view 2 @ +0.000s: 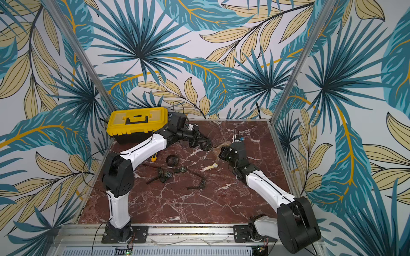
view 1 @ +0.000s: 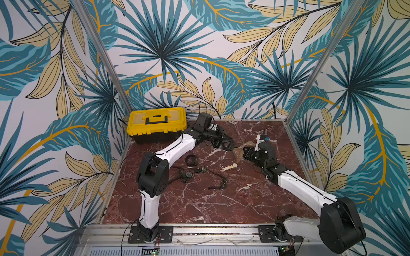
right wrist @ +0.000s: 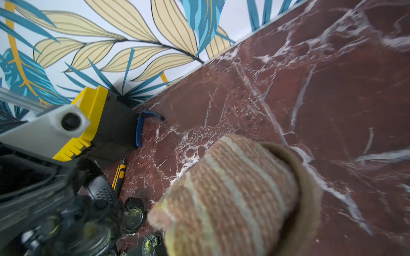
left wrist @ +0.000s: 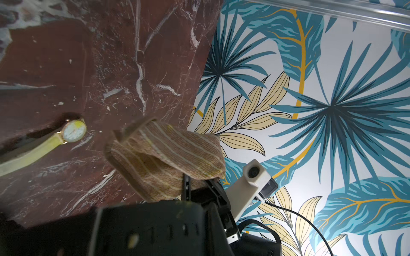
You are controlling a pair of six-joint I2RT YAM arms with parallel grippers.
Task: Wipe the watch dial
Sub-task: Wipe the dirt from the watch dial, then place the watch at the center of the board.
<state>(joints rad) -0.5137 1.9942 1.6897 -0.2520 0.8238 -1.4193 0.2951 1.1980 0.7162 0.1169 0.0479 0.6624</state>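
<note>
My left gripper will next move down, away from the cloth, to the bare tabletop beside the black loop, a clear spot for releasing the watch.
My left gripper is shut on a black watch, held above the back of the table. Its black strap with holes runs across the bottom of the left wrist view. In the right wrist view the watch is blurred, with yellowish specks on it. My right gripper is shut on a brown striped cloth, which hangs just to the right of the watch. The cloth hides the right fingers. I cannot tell whether the cloth touches the dial.
A yellow toolbox stands at the back left, with a utility knife beside it. Several watches lie mid-table: a cream one, a black loop, dusty black dials and a brown strap.
</note>
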